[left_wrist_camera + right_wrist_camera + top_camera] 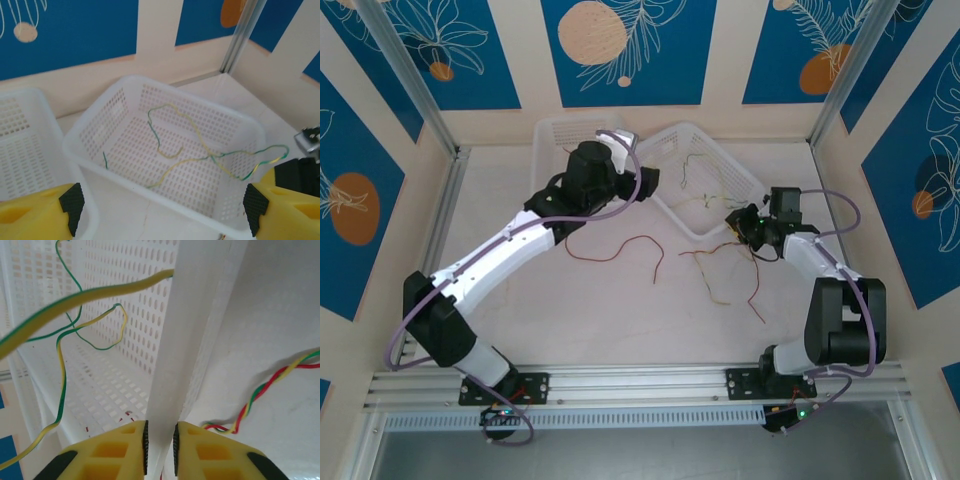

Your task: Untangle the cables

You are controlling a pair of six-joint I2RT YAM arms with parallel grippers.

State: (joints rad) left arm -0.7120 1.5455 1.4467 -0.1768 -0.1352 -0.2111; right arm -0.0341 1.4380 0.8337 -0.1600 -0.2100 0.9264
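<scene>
I need to pull my left gripper back from the tilted basket (725, 153) next and lower it onto the red cable (624, 245) beside its arch, because that cable is still outside both baskets.
A tilted white basket (725, 153) at the back holds thin yellow-green cables (705, 190), which also show in the left wrist view as wavy yellow-green cables (200, 150) on the basket floor (125, 165). My left gripper (648, 183) hovers open by the basket's near left side, its fingers (72, 205) wide apart with nothing between them. My right gripper (160, 445) is shut on the basket's rim (175, 340) at its near right corner (738, 222). A red cable (620, 245) and a red-yellow tangle (725, 265) lie on the table. A twisted red-yellow-green cable (265, 385) lies just outside the basket.
A second white basket (552, 135) stands to the left of the first, against the back wall, and shows in the left wrist view as a white basket (25, 145). Thick purple-grey arm cables (610, 210) loop over both arms. Metal posts stand at the back corners.
</scene>
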